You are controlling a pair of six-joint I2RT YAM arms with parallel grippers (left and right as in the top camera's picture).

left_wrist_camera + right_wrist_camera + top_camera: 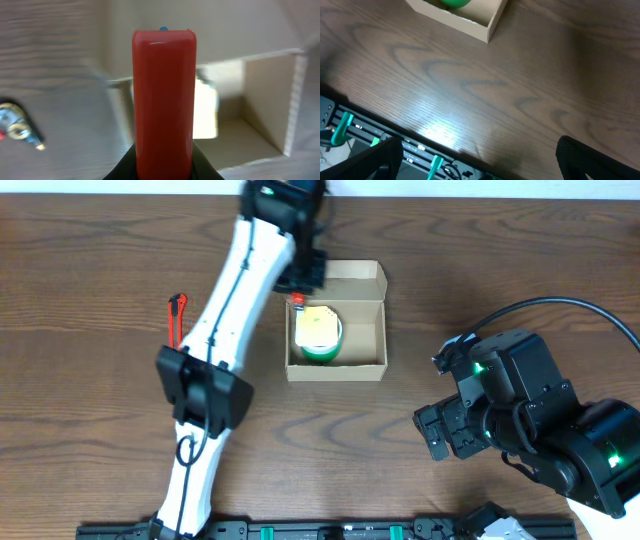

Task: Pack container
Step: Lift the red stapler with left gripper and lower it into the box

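Observation:
The bare bottom of the box past the tape roll [366,342] [231,107] is below there, so my left gripper will next move back, to the right in the overhead view, and down.
The container [365,320] is an open tan cardboard box in the middle of the table, with its flap lid [355,275] folded back on the far side. A green tape roll with a pale yellow notepad on it lies inside at the left. My left gripper [298,288] hangs over the box's far left corner, shut on a red oblong object [297,301]. In the left wrist view the red object [164,100] fills the centre, held between the dark jaws of the left gripper [164,162], with the box interior [250,115] beyond. My right gripper [432,432] stands open and empty to the box's right.
A red-handled tool [177,320] lies on the wood left of my left arm; a small tape measure beside it shows in the left wrist view. The right wrist view shows the box corner [487,32], bare tabletop, and the table's front rail [395,142] below.

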